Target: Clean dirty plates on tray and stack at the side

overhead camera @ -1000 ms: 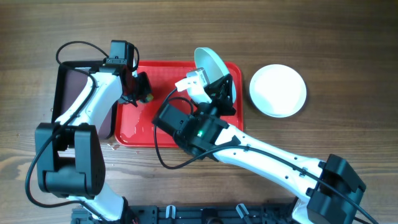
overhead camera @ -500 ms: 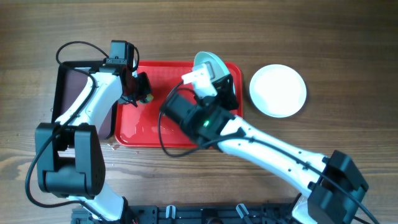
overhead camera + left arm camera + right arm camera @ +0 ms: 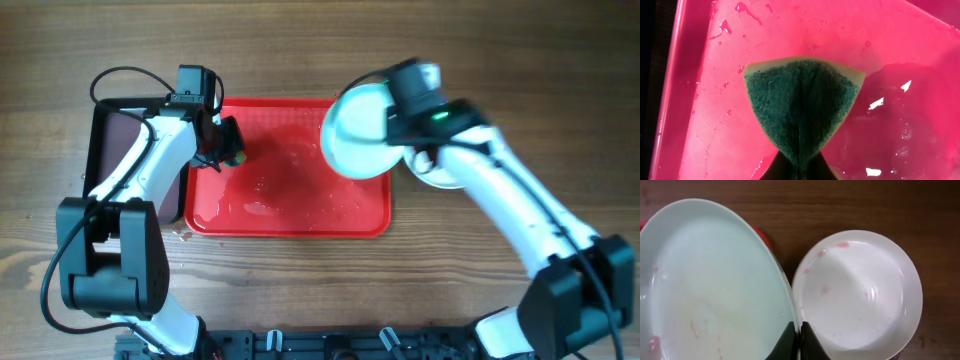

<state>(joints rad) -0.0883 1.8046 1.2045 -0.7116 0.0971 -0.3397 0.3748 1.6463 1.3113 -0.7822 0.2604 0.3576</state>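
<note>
The robot's right gripper should move down and to its right in the overhead view, where the white plate (image 3: 436, 176) (image 3: 860, 295) sits below, and let go of the held plate there.
My right gripper (image 3: 392, 132) is shut on the rim of a pale turquoise plate (image 3: 355, 132) and holds it above the red tray's (image 3: 290, 218) right edge. In the right wrist view the gripper (image 3: 799, 336) pinches that plate (image 3: 715, 290), which carries faint red smears. A white plate (image 3: 860, 295) with pale pink marks lies on the wood beside it, and in the overhead view it (image 3: 432, 178) is mostly hidden under the arm. My left gripper (image 3: 226, 147) is shut on a green and yellow sponge (image 3: 802, 107) over the tray's wet left part (image 3: 715, 130). No third plate shows.
A narrow black tray (image 3: 100, 150) lies left of the red tray, under my left arm. Bare wooden table (image 3: 520, 70) surrounds the trays. Water drops and red streaks lie on the red tray's floor.
My right arm has swung right from over the tray's middle, carrying the turquoise plate to the tray's right edge, next to the white plate. My left arm has not moved.
</note>
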